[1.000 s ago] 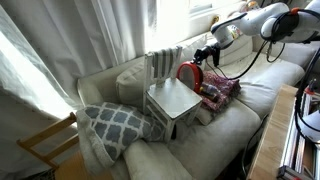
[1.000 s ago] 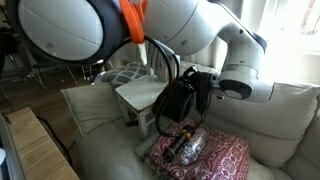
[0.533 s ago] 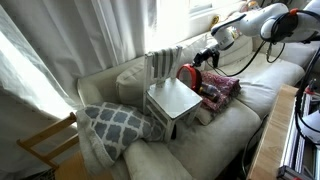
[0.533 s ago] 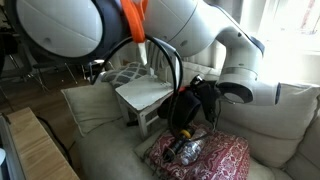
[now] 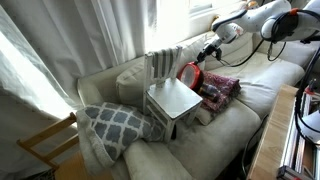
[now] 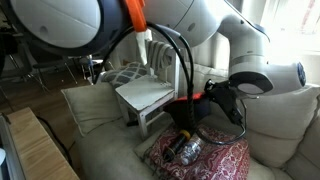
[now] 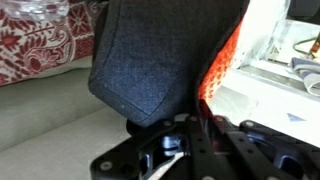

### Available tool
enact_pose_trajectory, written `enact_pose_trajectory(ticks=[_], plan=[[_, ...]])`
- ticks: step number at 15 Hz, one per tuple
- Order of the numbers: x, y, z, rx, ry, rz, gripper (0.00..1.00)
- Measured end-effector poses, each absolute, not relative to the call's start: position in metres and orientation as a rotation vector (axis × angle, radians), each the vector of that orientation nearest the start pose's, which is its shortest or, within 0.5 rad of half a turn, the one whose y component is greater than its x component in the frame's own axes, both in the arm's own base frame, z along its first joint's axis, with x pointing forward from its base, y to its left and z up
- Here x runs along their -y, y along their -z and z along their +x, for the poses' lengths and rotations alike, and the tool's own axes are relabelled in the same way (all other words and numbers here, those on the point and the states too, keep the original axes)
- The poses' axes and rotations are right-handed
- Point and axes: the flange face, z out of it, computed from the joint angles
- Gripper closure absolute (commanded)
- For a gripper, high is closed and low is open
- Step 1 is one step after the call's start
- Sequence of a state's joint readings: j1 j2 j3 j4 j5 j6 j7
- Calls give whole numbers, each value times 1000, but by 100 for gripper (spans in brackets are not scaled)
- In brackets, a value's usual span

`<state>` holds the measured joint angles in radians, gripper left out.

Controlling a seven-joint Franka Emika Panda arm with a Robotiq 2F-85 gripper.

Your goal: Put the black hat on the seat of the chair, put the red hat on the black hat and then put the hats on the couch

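Note:
The gripper should next lower the hats a little toward the couch (image 5: 235,125) beside the white chair, then let go of the hats' edges there.
My gripper (image 7: 190,125) is shut on the brims of two hats held together. The black hat (image 7: 150,60) fills the middle of the wrist view, and the red hat (image 7: 222,60) shows as a bright edge to its right. In an exterior view the red hat (image 5: 187,72) hangs below the gripper (image 5: 204,53), just beside the white chair (image 5: 172,98); the black hat is hidden behind it there. The chair stands on the cream couch (image 5: 235,125) with its seat bare. It also shows in an exterior view (image 6: 145,92), with the gripper (image 6: 220,100) to its right above the couch (image 6: 105,150).
A red patterned cloth (image 5: 220,90) lies on the couch under the hats, with a dark object (image 6: 186,148) on it. A grey patterned pillow (image 5: 115,122) lies on the chair's other side. A bare wooden chair (image 5: 45,148) stands off the couch's end. Curtains hang behind.
My gripper has carried the hats sideways and down, still beside the white chair. The chair has not moved.

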<state>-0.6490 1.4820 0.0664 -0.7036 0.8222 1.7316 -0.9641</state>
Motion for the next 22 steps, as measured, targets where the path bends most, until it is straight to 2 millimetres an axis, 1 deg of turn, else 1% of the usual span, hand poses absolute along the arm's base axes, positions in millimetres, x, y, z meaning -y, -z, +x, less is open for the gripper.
enact_pose_trajectory(ticks=[3, 4, 5, 6, 10, 12, 13, 14, 15, 17, 19, 22], plan=[[378, -24, 645, 41, 352, -2355, 99], [380, -23, 647, 55, 349, -2398, 70], [381, -23, 648, 69, 345, -2442, 68], [382, -22, 650, 86, 341, -2489, 63], [395, -26, 657, 171, 338, -2686, 32], [401, -32, 662, 225, 344, -2781, 19], [403, -35, 665, 253, 349, -2825, 10], [404, -39, 669, 280, 355, -2862, 3], [403, -44, 673, 302, 362, -2894, 0], [402, -57, 681, 327, 361, -2945, 0], [403, -74, 690, 331, 374, -2982, 0], [403, -110, 703, 316, 410, -3020, 0]])
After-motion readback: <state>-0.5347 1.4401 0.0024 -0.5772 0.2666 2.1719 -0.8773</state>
